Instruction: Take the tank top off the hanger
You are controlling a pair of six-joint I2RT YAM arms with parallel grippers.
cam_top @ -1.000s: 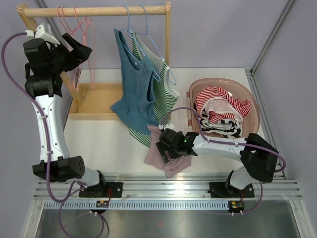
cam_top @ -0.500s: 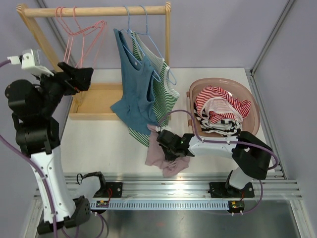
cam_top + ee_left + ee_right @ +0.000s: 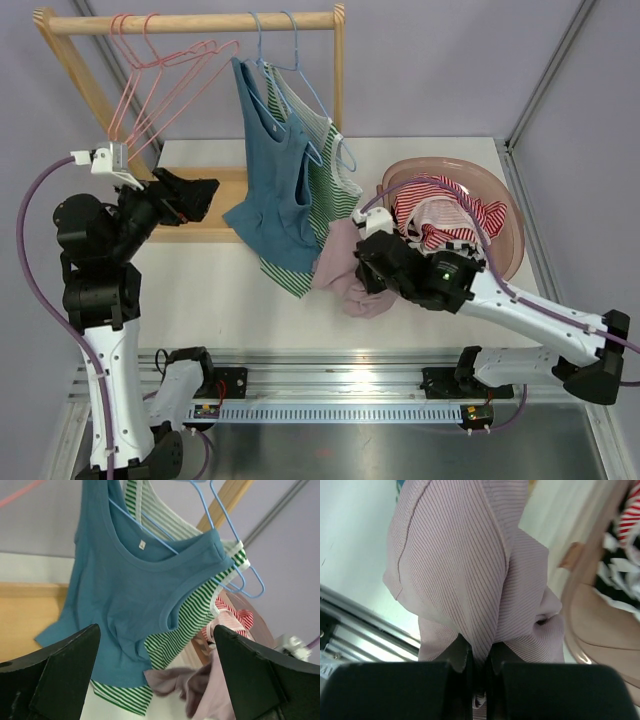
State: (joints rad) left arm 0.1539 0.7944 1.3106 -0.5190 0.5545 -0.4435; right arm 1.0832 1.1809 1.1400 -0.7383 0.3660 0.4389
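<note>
Next I should swing my right gripper to the right in the top view over the pink basket's clothes pile and release the mauve tank top, since the basket lies there.
A mauve ribbed tank top [image 3: 345, 265] hangs bunched above the table, off any hanger. My right gripper [image 3: 368, 262] is shut on it, and the right wrist view shows the fabric [image 3: 470, 570] pinched between the jaws [image 3: 480, 662]. Empty pink hangers [image 3: 160, 70] hang at the left of the wooden rail [image 3: 200, 22]. A blue tank top [image 3: 270, 190] and a green striped one [image 3: 330, 185] hang on blue hangers [image 3: 300, 80]. My left gripper [image 3: 205, 195] is open, left of the blue top [image 3: 125, 585], holding nothing [image 3: 156, 629].
A pink basket [image 3: 510, 215] holding red-striped and white clothes stands at the right, close behind the right arm. The rack's wooden base tray [image 3: 200, 225] lies under the left gripper. A metal rail runs along the table's near edge [image 3: 330, 372].
The right gripper shut on the mauve top and lifted it up and right toward the basket. The left arm came down from the pink hangers, which now swing, toward the blue top.
</note>
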